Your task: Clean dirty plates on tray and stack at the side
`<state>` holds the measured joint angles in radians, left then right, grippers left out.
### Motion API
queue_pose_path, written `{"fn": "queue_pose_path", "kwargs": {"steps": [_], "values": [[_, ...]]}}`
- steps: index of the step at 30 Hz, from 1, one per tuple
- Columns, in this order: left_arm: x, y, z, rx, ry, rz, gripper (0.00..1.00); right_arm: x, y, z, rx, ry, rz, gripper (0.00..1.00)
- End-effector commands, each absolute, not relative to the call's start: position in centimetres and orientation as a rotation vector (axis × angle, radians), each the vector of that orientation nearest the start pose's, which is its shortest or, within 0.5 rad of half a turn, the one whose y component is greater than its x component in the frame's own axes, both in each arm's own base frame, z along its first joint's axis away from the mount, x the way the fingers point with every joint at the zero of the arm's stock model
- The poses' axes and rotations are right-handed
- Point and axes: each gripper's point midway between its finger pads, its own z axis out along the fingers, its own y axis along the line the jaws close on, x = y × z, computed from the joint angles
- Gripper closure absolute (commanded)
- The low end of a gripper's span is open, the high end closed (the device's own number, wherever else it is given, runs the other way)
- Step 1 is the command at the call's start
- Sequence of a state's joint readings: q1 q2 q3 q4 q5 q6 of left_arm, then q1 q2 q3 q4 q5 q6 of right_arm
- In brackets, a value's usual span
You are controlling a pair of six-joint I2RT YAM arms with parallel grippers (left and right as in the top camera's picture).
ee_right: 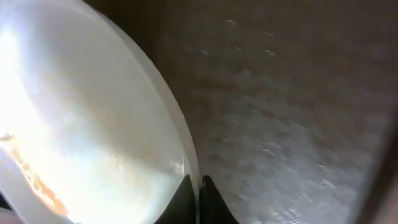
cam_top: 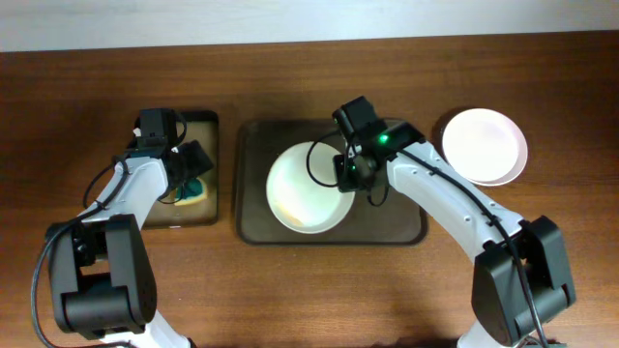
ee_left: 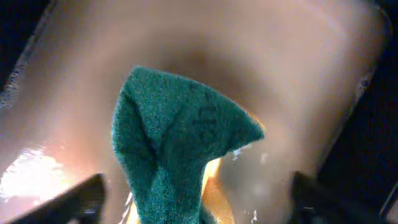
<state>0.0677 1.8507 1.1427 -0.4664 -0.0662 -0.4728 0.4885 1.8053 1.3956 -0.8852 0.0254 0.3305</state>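
I will next lift the plate of my right gripper, carry it over the other white plate, lower it and release, because the other white plate is to the right of my right gripper in the overhead view.
A white dirty plate [cam_top: 305, 188] with faint yellowish smears lies on the dark brown-grey tray [cam_top: 406, 227]. My right gripper [cam_top: 350, 172] is shut on its right rim; the right wrist view shows both fingers [ee_right: 199, 190] pinching the thin rim of the plate [ee_right: 81, 124]. One more white plate lies on the table at the right. My left gripper [cam_top: 193, 174] hovers over the small black tray [cam_top: 193, 126], fingers wide apart on either side of a green and yellow sponge [ee_left: 174, 149].
The small black tray stands left of the big tray. The wooden table [cam_top: 290, 290] runs along the front. A pale wall edge lies at the back.
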Motion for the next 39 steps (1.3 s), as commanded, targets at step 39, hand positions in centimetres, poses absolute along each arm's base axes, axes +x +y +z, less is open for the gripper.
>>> {"fn": "queue_pose_path", "kwargs": {"steps": [39], "values": [[41.2, 3.7, 2.6, -0.744, 2.641, -0.05, 0.01, 36.9, 20.4, 33.7, -0.641, 1.847, -1.153, 0.96]]}}
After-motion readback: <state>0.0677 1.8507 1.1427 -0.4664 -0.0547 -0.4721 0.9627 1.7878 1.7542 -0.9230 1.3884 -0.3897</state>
